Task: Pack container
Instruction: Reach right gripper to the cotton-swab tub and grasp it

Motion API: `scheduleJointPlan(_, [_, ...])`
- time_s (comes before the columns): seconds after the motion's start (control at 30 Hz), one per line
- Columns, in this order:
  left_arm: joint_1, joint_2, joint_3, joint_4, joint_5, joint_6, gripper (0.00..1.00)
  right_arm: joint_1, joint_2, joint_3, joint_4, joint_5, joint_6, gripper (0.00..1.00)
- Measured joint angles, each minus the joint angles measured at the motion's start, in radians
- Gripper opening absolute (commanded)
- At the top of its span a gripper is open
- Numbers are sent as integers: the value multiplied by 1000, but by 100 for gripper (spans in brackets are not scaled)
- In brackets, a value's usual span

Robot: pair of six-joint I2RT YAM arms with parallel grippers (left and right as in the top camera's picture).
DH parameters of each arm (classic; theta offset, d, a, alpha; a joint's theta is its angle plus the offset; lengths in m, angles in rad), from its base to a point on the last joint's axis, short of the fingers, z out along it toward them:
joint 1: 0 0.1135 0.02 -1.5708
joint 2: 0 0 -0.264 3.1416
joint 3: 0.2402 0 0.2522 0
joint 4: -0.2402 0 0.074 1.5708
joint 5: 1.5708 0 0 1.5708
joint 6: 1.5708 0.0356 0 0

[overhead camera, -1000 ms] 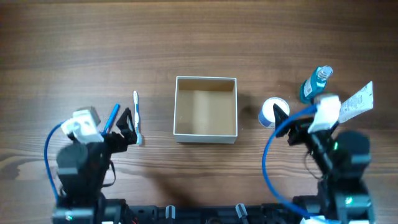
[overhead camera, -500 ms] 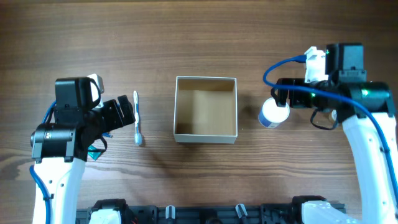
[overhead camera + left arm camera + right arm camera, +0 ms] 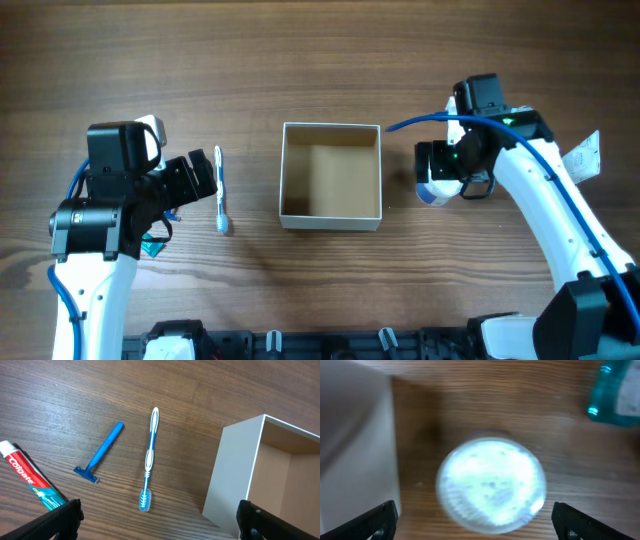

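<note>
The right gripper comes down around the sides of the jar's round lid (image 3: pixel 438 189) (image 3: pixel 491 485) next and closes, since the lid lines up between my open fingers but is still below them.
The container (image 3: pixel 331 222) is a square open-top box with white walls and a tan inside, empty, at the table's middle; it also shows in the left wrist view (image 3: pixel 235 475) and the right wrist view (image 3: pixel 355 450). A blue-and-white toothbrush (image 3: pixel 218 190) (image 3: pixel 150 455) lies left of it. My left gripper (image 3: pixel 205 180) (image 3: pixel 159 521) is open and empty above the toothbrush's brush end. A round white-lidded jar (image 3: pixel 433 192) (image 3: pixel 491 485) stands right of the box. My right gripper (image 3: pixel 445 170) (image 3: pixel 475 522) is open, its fingers on either side of the jar, above it.
A blue razor (image 3: pixel 102 452) and a toothpaste tube (image 3: pixel 27 477) lie left of the toothbrush. A teal bottle (image 3: pixel 615 392) stands beyond the jar. A white packet (image 3: pixel 583 155) lies at the far right, partly under the right arm.
The right arm has come down. In the last half second the right gripper has moved left and down over the jar; the left arm has stayed still.
</note>
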Motion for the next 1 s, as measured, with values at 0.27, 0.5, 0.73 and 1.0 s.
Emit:
scheduleJointPlan(0.27, [0,0,0,0,0,0,100,0,22,-60,93,8,45,100])
scheduleJointPlan(0.5, [0,0,0,0,0,0,100,0,28,-69,117,-57,29,100])
scheduleJointPlan(0.73, [0,0,0,0,0,0,100,0,28,-160,186,-57,30,100])
scheduleJointPlan(1.0, [0,0,0,-6,0,0,100,0,28,-164,246,-56,30,100])
